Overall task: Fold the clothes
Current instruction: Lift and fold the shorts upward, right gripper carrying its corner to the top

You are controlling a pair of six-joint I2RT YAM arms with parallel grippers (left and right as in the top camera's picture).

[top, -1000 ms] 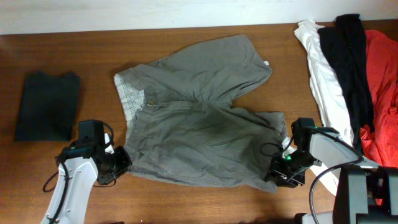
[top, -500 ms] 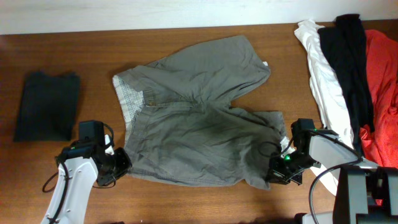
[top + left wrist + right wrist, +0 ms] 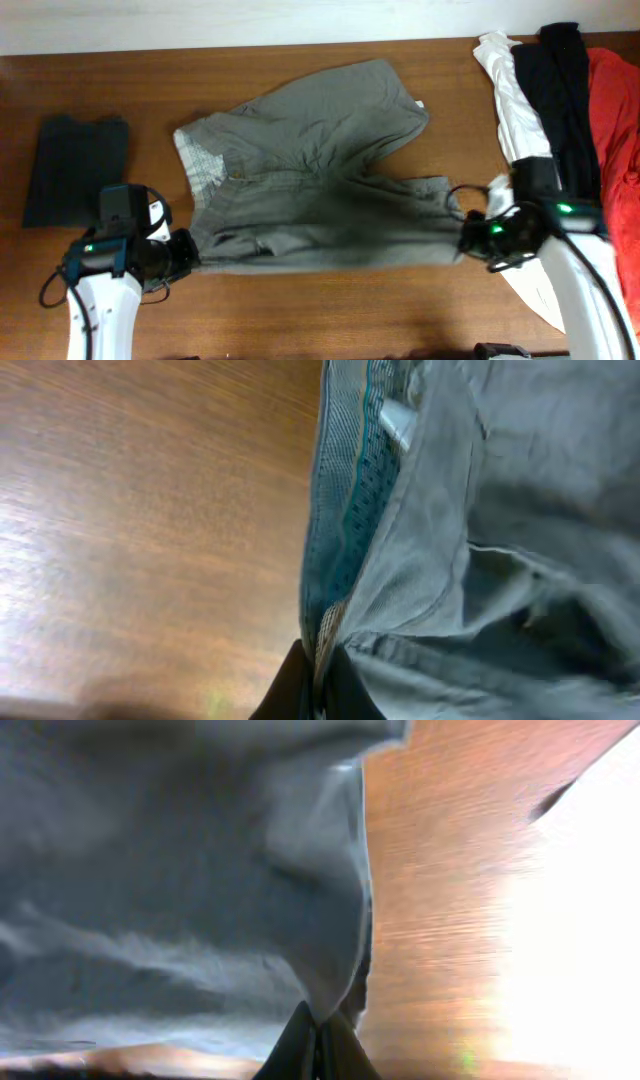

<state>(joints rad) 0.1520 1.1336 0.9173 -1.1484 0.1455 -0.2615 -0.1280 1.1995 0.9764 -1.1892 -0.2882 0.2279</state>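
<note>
The robot's right gripper will next carry the held hem corner up and outward, then down over the far leg's end (image 3: 402,92), because the far leg lies flat beyond the hem corner.
The grey-khaki clothes (image 3: 320,170), trouser-like shorts, lie spread across the middle of the table. Their near edge is lifted and pulled taut between my two grippers. My left gripper (image 3: 185,252) is shut on the waistband corner (image 3: 330,630) at the near left. My right gripper (image 3: 468,238) is shut on the leg hem corner (image 3: 330,990) at the near right. The patterned inside of the waistband (image 3: 197,165) shows at the left. The far leg (image 3: 370,95) lies flat toward the back.
A small dark folded garment (image 3: 75,170) lies at the left. White (image 3: 515,110), black (image 3: 570,90) and red (image 3: 615,130) garments are piled at the right edge. Bare wood (image 3: 330,310) runs along the front.
Both grippers have lifted the near edge of the clothes. The right gripper has also gone toward the back and right, stretching the cloth. The garment's near part now folds up.
</note>
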